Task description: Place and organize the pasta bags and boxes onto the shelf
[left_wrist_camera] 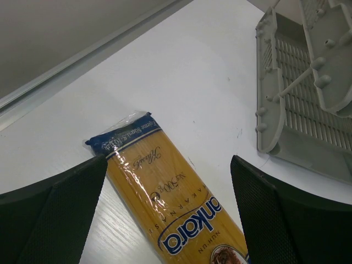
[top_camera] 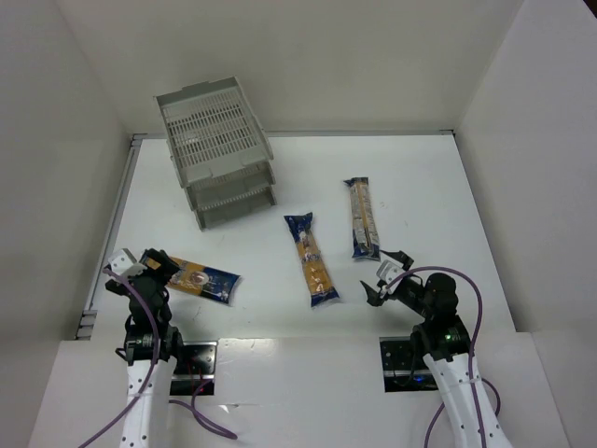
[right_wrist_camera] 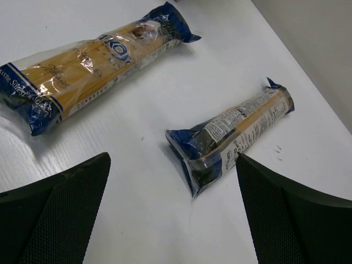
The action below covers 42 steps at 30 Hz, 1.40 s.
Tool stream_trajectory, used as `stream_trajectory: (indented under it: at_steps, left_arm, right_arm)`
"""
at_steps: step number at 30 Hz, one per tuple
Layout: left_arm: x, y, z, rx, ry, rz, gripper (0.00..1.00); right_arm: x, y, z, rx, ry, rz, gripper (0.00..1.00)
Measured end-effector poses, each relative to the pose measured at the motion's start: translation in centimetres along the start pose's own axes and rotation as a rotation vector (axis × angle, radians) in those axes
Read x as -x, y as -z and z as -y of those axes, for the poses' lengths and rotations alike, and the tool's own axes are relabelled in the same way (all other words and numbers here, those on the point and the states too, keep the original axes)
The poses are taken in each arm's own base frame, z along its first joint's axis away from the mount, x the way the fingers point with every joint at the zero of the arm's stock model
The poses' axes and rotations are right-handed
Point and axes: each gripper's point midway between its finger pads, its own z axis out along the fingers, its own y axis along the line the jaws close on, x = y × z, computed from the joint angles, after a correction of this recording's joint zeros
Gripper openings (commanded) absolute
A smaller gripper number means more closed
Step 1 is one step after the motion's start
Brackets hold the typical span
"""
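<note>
The nearest packet lies outward of the right gripper and at an angle to its fingers, so the right gripper will next move outward, turn and come down astride the nearest packet's middle (top_camera: 364, 218) (right_wrist_camera: 237, 130).
Three long pasta packets with blue ends and yellow middles lie flat on the white table. The left packet (top_camera: 203, 280) (left_wrist_camera: 170, 203) lies under my left gripper (top_camera: 159, 266) (left_wrist_camera: 169, 165), whose jaws stand open on either side of it, above it. The middle packet (top_camera: 312, 259) (right_wrist_camera: 88, 66) and the right packet (top_camera: 363, 217) (right_wrist_camera: 236, 132) lie ahead of my right gripper (top_camera: 384, 280) (right_wrist_camera: 173, 165), which is open and empty, just short of the right packet's near end. The grey three-tier shelf (top_camera: 216, 149) (left_wrist_camera: 297, 110) stands at the far left, holding nothing that shows.
White walls enclose the table at the back and on both sides. A metal rail (top_camera: 117, 224) (left_wrist_camera: 82, 66) runs along the left edge. Black base plates (top_camera: 191, 359) and purple cables (top_camera: 471, 327) sit at the near edge.
</note>
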Motion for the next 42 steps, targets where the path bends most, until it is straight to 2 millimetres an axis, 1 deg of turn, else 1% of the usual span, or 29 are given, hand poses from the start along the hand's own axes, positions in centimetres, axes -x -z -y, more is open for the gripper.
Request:
stream_trajectory:
  at_steps: [5,7,11,14,15,16,18,20,22,23,25,26,27,28,30,31,32,33,34,35,37,39,42]
  left_arm:
    - [-0.1,0.0,0.0,-0.003,-0.006,-0.005,1.00]
    - [0.1,0.0,0.3,-0.026,-0.038,-0.001,1.00]
    - [0.9,0.1,1.8,-0.134,-0.180,0.027,1.00]
    - [2.4,0.1,2.8,-0.182,-0.220,0.083,1.00]
    - [2.9,0.1,3.0,-0.186,-0.228,0.102,1.00]
    - [3.4,0.1,3.1,-0.198,-0.283,0.122,1.00]
    - [4.6,0.4,4.1,-0.273,-0.485,0.184,1.00]
    - [5.9,0.6,5.2,-0.330,-0.660,0.266,1.00]
    - [7.5,0.9,5.8,-0.345,-0.787,0.339,1.00]
    - [8.5,1.2,6.0,-0.344,-0.826,0.360,1.00]
    - [11.6,1.9,6.8,-0.341,-0.860,0.376,1.00]
    - [13.5,2.3,7.4,-0.339,-0.853,0.376,1.00]
    - [15.7,2.5,8.2,-0.334,-0.837,0.372,1.00]
    - [18.0,2.6,9.0,-0.329,-0.813,0.359,1.00]
    - [22.5,2.7,10.8,-0.325,-0.728,0.358,1.00]
    - [24.1,2.8,11.6,-0.330,-0.677,0.362,1.00]
    - [24.5,2.8,12.2,-0.345,-0.635,0.338,1.00]
    - [24.1,2.6,12.6,-0.364,-0.598,0.296,1.00]
    - [23.4,2.6,12.8,-0.377,-0.559,0.244,1.00]
    - [22.4,2.3,12.9,-0.386,-0.526,0.183,1.00]
    - [20.0,1.5,12.9,-0.385,-0.464,0.050,1.00]
    - [17.2,0.8,12.7,-0.375,-0.403,-0.084,1.00]
    - [13.4,0.3,12.5,-0.367,-0.270,-0.269,1.00]
  right_arm:
    - [0.0,0.0,0.0,0.000,0.006,0.000,1.00]
    - [0.1,0.0,0.2,0.003,0.050,0.003,1.00]
    - [0.2,-0.1,0.3,0.026,0.193,0.013,1.00]
    - [-0.1,0.0,0.0,0.077,0.382,0.011,1.00]
    - [0.1,-0.1,0.3,0.068,0.434,0.015,1.00]
    - [0.5,-0.1,0.8,0.049,0.460,0.022,1.00]
    - [1.8,0.0,2.7,-0.035,0.485,0.041,1.00]
    - [3.4,0.5,4.6,-0.115,0.497,0.043,1.00]
    - [5.1,1.4,6.3,-0.166,0.464,0.017,1.00]
    - [6.1,2.0,7.3,-0.193,0.414,-0.001,1.00]
    - [8.0,2.4,9.9,-0.236,0.267,-0.063,1.00]
    - [8.7,2.0,11.4,-0.247,0.177,-0.106,1.00]
    - [9.3,1.2,13.2,-0.260,0.062,-0.162,1.00]
    - [9.8,-0.1,15.2,-0.266,-0.043,-0.211,1.00]
    - [10.1,-4.1,18.9,-0.292,-0.225,-0.283,1.00]
    - [9.2,-5.8,19.7,-0.300,-0.291,-0.312,1.00]
    - [7.3,-7.0,19.4,-0.301,-0.361,-0.368,1.00]
    - [5.2,-7.5,18.0,-0.285,-0.429,-0.442,1.00]
    - [3.6,-7.7,16.5,-0.265,-0.489,-0.508,1.00]
    - [2.4,-7.8,15.2,-0.249,-0.543,-0.563,1.00]
    - [1.1,-8.1,13.6,-0.240,-0.624,-0.626,1.00]
    - [0.1,-8.6,12.9,-0.245,-0.685,-0.676,1.00]
    - [-1.9,-10.3,13.3,-0.278,-0.747,-0.741,1.00]
